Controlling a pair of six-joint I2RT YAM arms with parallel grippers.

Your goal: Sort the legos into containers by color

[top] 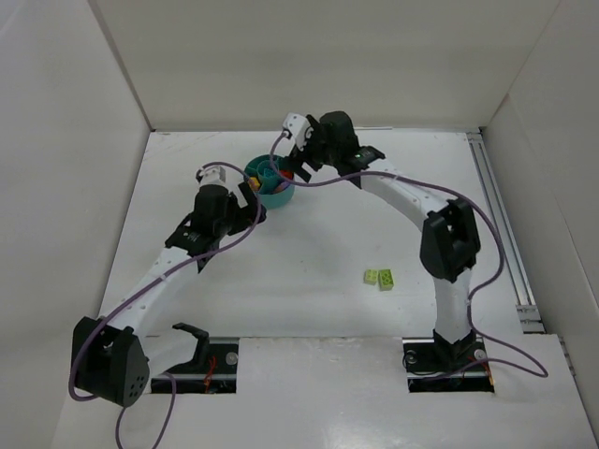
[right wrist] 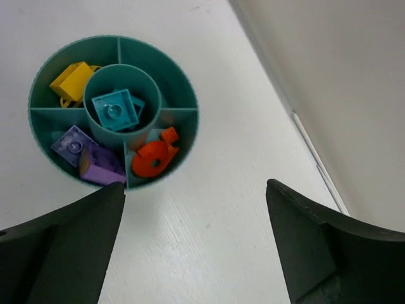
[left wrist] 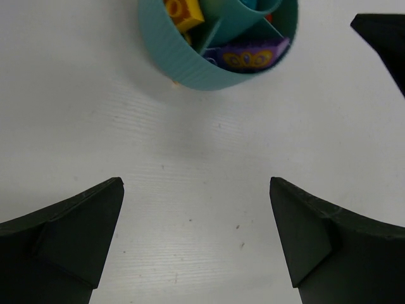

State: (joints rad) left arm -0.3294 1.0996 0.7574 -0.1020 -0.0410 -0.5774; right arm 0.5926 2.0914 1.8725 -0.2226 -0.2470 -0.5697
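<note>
The left gripper should next swing across and down onto the smaller lime green lego (top: 372, 277), which lies below it and to its right in the top view.
The round teal dish (right wrist: 180, 85) holds sorted legos: yellow bricks (right wrist: 73, 81) in one wedge, a teal brick (right wrist: 115, 111) in the centre cup, purple bricks (right wrist: 88, 158) in another wedge and an orange piece (right wrist: 154, 158) in a third. Two lime green legos (top: 379, 278) lie on the table right of centre. My right gripper (right wrist: 195, 187) hangs open just beside the dish, holding nothing. My left gripper (left wrist: 195, 183) is open over bare table, short of the dish (left wrist: 183, 60), where yellow (left wrist: 183, 12) and purple (left wrist: 247, 58) bricks show.
White walls close in the table on the left, back and right. A metal rail (top: 501, 215) runs along the right edge. Both arms meet at the dish (top: 271, 195), and a right finger (left wrist: 383, 44) shows in the left wrist view.
</note>
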